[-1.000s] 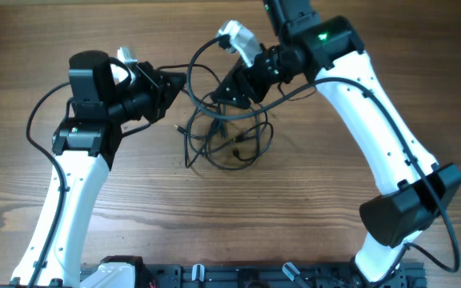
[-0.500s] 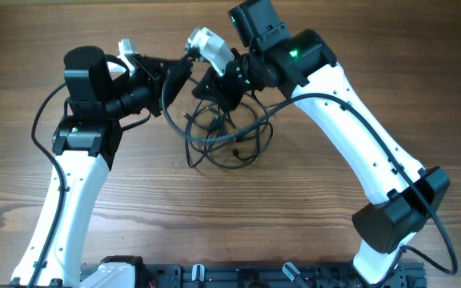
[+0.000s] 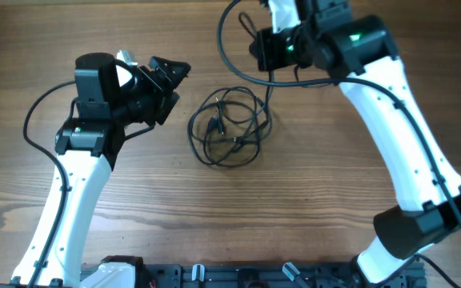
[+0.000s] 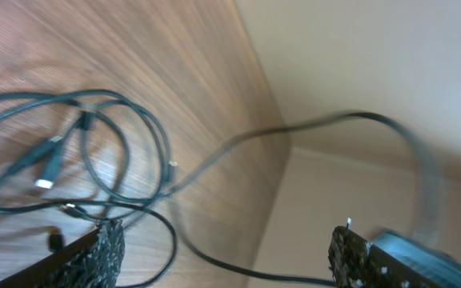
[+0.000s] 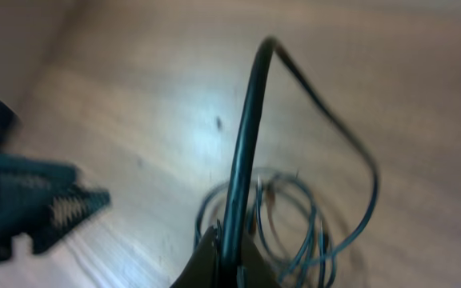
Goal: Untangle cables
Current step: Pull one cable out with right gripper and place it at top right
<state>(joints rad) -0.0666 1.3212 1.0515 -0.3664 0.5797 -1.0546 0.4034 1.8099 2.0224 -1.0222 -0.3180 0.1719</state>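
Note:
I will next swing my right gripper to the right in the overhead view, lower it and let go of the piece of cable at the tabletop's far corner. That corner is clear of loops.
The cables (image 3: 230,128) lie as a loose tangle of thin black loops on the wooden table, between the two arms. My right gripper (image 3: 266,52) hangs above the tangle's far right side and is shut on one strand (image 3: 269,92) that rises from the pile. In the right wrist view that strand (image 5: 246,136) runs up out of the closed gripper (image 5: 230,260), arcs over and drops back to the loops (image 5: 294,224). My left gripper (image 3: 169,78) is left of the tangle, open and apart from it. In the left wrist view its gripper (image 4: 226,256) holds nothing; the loops (image 4: 94,152) lie beyond.
A thicker black wire (image 3: 224,48) of the right arm curves from the table's far edge past the right gripper. The table's far edge and a pale wall (image 4: 374,64) lie well behind the tangle. Bare wood (image 3: 238,216) extends in front of the cables.
My left gripper has opened and stayed about where it was. The right gripper has shut on a strand and pulled up and to the right; the tangle has settled on the table.

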